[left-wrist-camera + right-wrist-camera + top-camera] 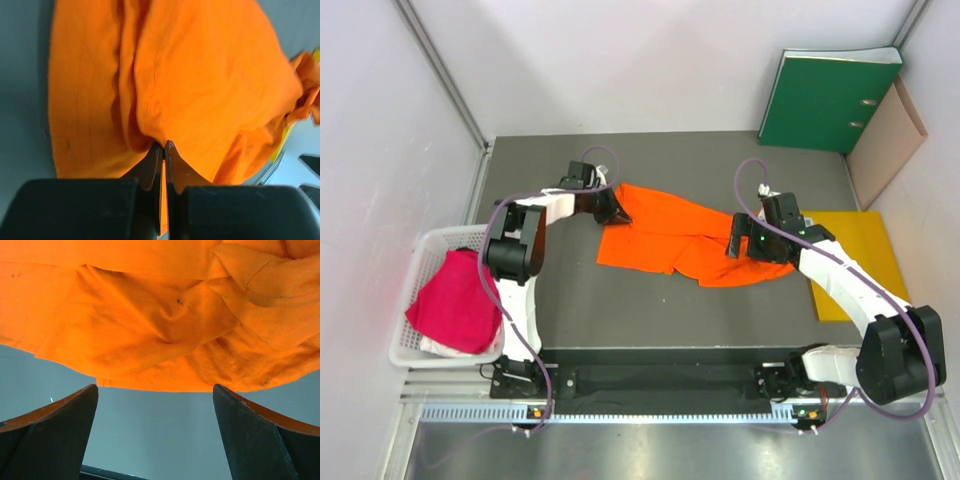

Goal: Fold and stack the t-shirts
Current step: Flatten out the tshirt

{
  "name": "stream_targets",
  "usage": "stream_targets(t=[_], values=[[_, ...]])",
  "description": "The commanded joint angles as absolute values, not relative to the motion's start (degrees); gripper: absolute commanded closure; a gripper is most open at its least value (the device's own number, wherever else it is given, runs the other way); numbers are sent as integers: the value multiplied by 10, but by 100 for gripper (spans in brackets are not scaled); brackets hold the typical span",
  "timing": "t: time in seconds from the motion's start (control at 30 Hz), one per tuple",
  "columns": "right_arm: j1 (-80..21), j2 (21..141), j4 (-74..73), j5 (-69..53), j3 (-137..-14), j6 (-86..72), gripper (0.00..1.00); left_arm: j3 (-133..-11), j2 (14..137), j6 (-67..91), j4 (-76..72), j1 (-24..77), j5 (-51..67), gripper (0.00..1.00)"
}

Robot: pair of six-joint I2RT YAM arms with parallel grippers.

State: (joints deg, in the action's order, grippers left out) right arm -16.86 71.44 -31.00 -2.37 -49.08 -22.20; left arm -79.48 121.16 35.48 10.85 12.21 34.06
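Note:
My right gripper moves to the right in its wrist view next and lowers onto the orange flap's stitched edge (285,303), because that flap lies doubled over the shirt.
The orange t-shirt (670,235) lies crumpled and spread across the middle of the grey table. My left gripper (615,212) sits at its far left corner, jaws pinched on a fold of the orange t-shirt (200,75), with cloth bunched between the tips of the left gripper (163,145). At the shirt's right side, my right gripper (735,243) stands open. In the right wrist view the right gripper (155,390) hovers just short of the hem of the orange t-shirt (150,330), holding nothing. The magenta-pink t-shirt (455,300) lies heaped in the white basket (415,270).
A flat yellow envelope (860,250) lies on the table to the right of the orange shirt, partly under my right arm. A green binder (825,100) and a brown folder (885,140) lean against the back right wall. The basket stands at the table's left edge.

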Motion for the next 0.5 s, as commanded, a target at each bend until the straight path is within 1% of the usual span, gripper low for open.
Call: stream_targets(t=[0.0, 0.13, 0.23, 0.47], values=[[-177, 713, -299, -6, -508, -224, 3, -844, 1209, 341, 109, 121, 330, 100], [-174, 707, -305, 27, -500, -245, 2, -866, 1179, 327, 132, 115, 315, 100], [-159, 703, -295, 26, -482, -272, 2, -876, 1149, 316, 152, 103, 293, 100], [-85, 684, -235, 9, -429, -318, 3, -864, 1088, 308, 168, 52, 271, 100]])
